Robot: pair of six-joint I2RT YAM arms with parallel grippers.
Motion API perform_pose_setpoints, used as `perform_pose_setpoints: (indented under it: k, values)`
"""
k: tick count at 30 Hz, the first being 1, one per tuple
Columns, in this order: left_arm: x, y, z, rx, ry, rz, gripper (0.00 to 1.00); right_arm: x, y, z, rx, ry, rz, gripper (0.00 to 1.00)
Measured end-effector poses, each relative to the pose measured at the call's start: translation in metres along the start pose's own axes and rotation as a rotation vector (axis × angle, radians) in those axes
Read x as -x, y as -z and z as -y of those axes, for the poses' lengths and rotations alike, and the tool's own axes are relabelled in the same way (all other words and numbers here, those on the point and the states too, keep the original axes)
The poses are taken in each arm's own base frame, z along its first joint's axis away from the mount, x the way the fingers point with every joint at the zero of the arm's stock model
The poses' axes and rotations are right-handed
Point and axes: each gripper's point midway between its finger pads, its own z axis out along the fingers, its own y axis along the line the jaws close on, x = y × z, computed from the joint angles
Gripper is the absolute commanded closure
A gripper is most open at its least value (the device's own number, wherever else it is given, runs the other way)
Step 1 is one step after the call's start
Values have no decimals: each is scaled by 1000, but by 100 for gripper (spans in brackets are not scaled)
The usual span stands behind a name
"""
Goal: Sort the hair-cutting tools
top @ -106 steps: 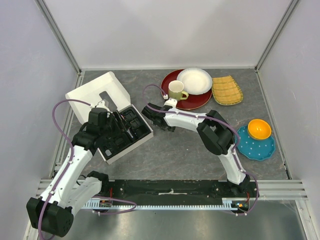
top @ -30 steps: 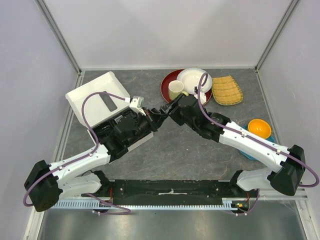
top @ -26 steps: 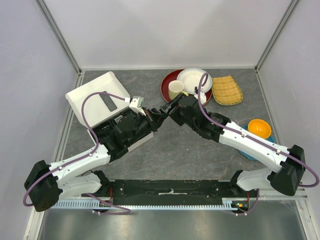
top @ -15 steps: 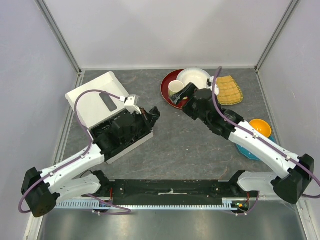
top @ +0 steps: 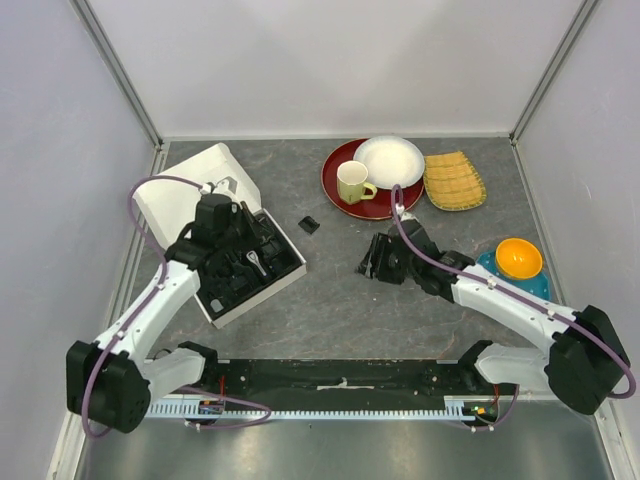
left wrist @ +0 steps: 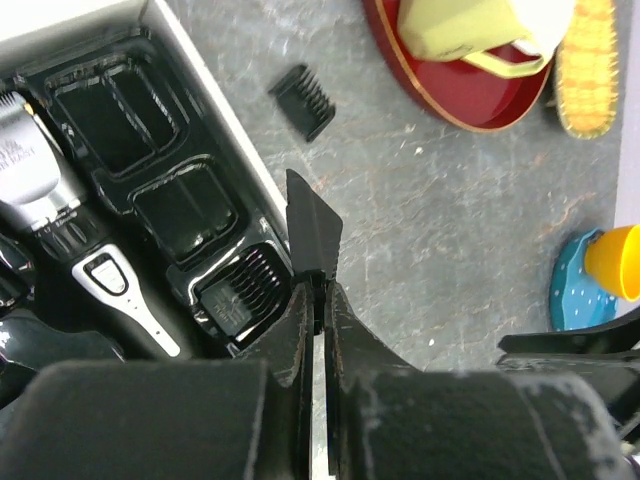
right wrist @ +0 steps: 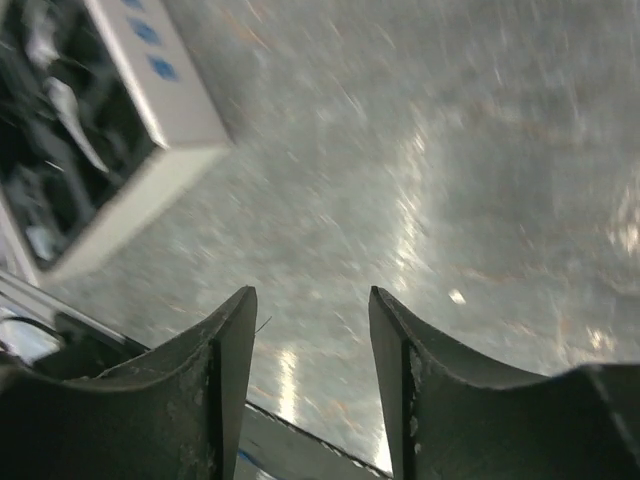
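Observation:
I will next carry the thin black plastic piece with my left gripper down onto the slot beside the comb guard in the tray, as the slot is empty.
My left gripper (left wrist: 318, 290) is shut on a thin black plastic piece (left wrist: 313, 232) that sticks out past its fingertips, over the right edge of the black tray (top: 283, 283). In the tray lie the black-and-silver clipper (left wrist: 55, 215) and a comb guard (left wrist: 238, 293). Another small black comb guard (top: 309, 224) (left wrist: 302, 100) lies loose on the table right of the box. My right gripper (top: 376, 260) (right wrist: 312, 300) hangs open over bare table with nothing between its fingers. In the top view my left gripper (top: 247, 238) sits above the tray.
The white box lid (top: 185, 190) lies behind the tray. A yellow mug (top: 352, 182) and white plate stand on a red plate (top: 335, 185) at the back. A bamboo mat (top: 453, 180) is beside them; an orange bowl (top: 519, 258) sits on a blue plate at right.
The two grippers were together near the box's right corner. My left arm has drawn back over the tray with the black piece. My right arm has pulled away toward mid-table, open.

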Motion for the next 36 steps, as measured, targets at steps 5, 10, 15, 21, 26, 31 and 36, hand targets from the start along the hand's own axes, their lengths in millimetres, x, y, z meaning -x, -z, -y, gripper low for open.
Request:
perform_pose_setpoints:
  k: [5, 10, 15, 21, 26, 31, 36]
  values:
    - [-18, -17, -24, 49, 50, -113, 98, -56, -11, 45, -72, 4, -152, 50]
    - [-32, -32, -44, 88, 95, -196, 98, -66, -12, 53, -78, 10, -181, 48]
    - [-46, -43, -56, 105, 135, -273, 98, -64, -14, 48, -53, 18, -176, 45]
    - [-45, -49, -61, 83, 176, -295, 98, -63, -15, 46, -41, 22, -173, 44]
    - [-46, -55, -60, 60, 187, -313, 98, -63, -15, 45, -38, 22, -170, 44]
    - [-48, -63, -63, 45, 212, -337, 98, -67, -16, 50, -48, 19, -178, 44]
    - [-49, -70, -62, 0, 267, -365, 98, -68, -16, 50, -49, 18, -179, 44]
